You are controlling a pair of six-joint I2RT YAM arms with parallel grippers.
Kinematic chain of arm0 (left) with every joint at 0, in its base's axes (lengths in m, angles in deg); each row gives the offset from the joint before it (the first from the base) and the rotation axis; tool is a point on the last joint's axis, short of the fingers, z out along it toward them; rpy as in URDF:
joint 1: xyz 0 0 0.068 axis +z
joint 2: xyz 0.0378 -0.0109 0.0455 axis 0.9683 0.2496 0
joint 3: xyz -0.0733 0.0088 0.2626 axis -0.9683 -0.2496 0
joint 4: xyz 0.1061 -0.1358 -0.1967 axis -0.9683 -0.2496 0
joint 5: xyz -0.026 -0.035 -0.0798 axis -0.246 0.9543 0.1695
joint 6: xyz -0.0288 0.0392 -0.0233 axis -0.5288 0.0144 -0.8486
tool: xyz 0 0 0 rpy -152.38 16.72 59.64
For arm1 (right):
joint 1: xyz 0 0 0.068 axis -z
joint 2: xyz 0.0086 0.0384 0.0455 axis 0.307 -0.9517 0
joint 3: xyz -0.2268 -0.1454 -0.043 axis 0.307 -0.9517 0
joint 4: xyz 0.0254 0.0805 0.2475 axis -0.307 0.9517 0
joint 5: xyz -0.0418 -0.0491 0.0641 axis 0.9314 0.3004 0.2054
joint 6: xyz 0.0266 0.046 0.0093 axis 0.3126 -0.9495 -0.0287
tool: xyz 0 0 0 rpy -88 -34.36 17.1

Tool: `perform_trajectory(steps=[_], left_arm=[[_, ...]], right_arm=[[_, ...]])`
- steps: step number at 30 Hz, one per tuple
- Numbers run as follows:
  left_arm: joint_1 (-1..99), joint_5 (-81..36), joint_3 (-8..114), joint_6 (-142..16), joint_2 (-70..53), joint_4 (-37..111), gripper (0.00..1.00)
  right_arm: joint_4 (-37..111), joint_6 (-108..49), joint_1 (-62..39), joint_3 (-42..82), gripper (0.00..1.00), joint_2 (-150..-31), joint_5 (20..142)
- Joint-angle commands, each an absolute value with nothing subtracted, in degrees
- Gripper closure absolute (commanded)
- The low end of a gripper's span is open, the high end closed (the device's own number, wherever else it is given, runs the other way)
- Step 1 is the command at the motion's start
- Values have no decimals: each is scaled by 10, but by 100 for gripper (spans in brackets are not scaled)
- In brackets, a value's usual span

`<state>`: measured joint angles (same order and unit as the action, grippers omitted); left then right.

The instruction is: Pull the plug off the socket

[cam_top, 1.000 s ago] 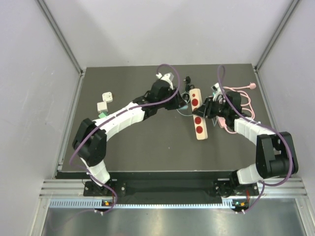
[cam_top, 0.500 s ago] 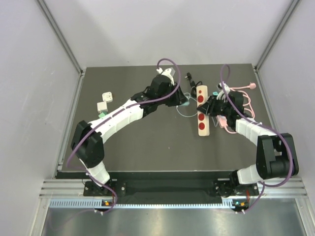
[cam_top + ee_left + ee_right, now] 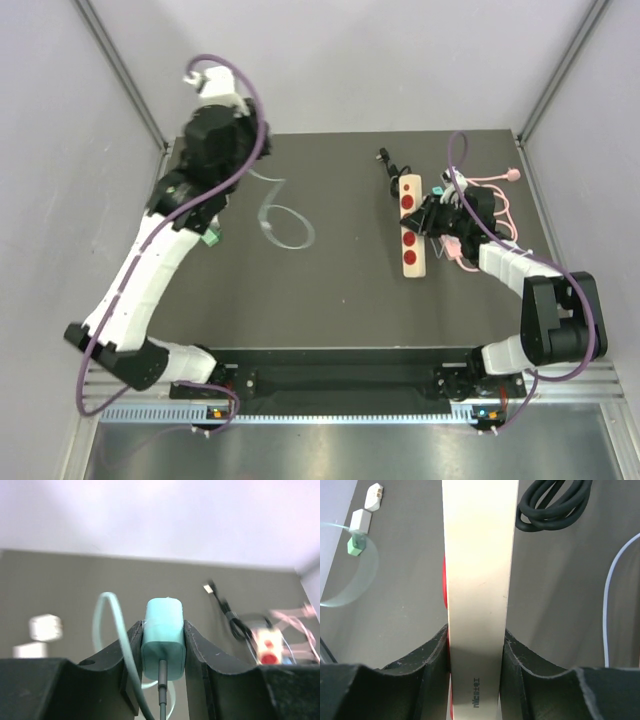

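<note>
My left gripper should tilt down next and lower to the tabletop (image 3: 230, 226) beside the small green adapter, which lies below it. It should release the plug there, which is already off the power strip (image 3: 411, 225).
The cream power strip (image 3: 411, 225) with red sockets is held up above the dark table, right of centre. My right gripper (image 3: 432, 216) is shut on its side; in the right wrist view (image 3: 477, 645) both jaws press the strip's long body (image 3: 479, 570). My left gripper (image 3: 225, 130) is raised high at the far left and is shut on the mint green plug (image 3: 163, 639). The plug is out of the strip. Its pale cable (image 3: 283, 222) trails in loops over the table and shows beside the left jaw (image 3: 107, 630).
A coiled black cable (image 3: 388, 166) lies beyond the strip's far end and shows in the right wrist view (image 3: 551, 505). Pink cable (image 3: 490, 200) lies at the right. Small white and green adapters (image 3: 360, 522) sit at the table's left side.
My left arm swung up and far to the left, carrying the mint plug away from the strip and dragging its cable. The strip shifted slightly right, then stayed held.
</note>
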<state>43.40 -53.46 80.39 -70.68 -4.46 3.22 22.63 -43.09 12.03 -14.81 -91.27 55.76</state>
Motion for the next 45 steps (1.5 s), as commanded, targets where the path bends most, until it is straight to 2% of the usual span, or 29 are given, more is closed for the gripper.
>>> perform_trajectory(steps=[1, 20, 25, 31, 37, 41, 42, 45], left_arm=[[476, -568, 814, -653, -81, 4, 100], [751, -380, 518, -754, -91, 147, 100], [820, -264, 420, -799, -38, 209, 100], [835, -152, 411, -809, 55, 260, 99], [835, -147, 468, -789, 157, 226, 95], [835, -168, 484, -779, 183, 219, 82], [836, -175, 491, -774, 187, 216, 73], [835, -185, 504, -764, 200, 203, 57]], right_arm=[[153, -421, 122, -132, 100, -896, 529], [146, -426, 122, -128, 100, -913, 494], [145, -428, 122, -128, 100, -915, 489], [145, -429, 122, -127, 100, -918, 486], [147, -428, 122, -125, 100, -923, 483], [147, -426, 122, -124, 100, -925, 482], [147, -426, 122, -124, 100, -927, 482], [148, -425, 121, -123, 100, -931, 482]])
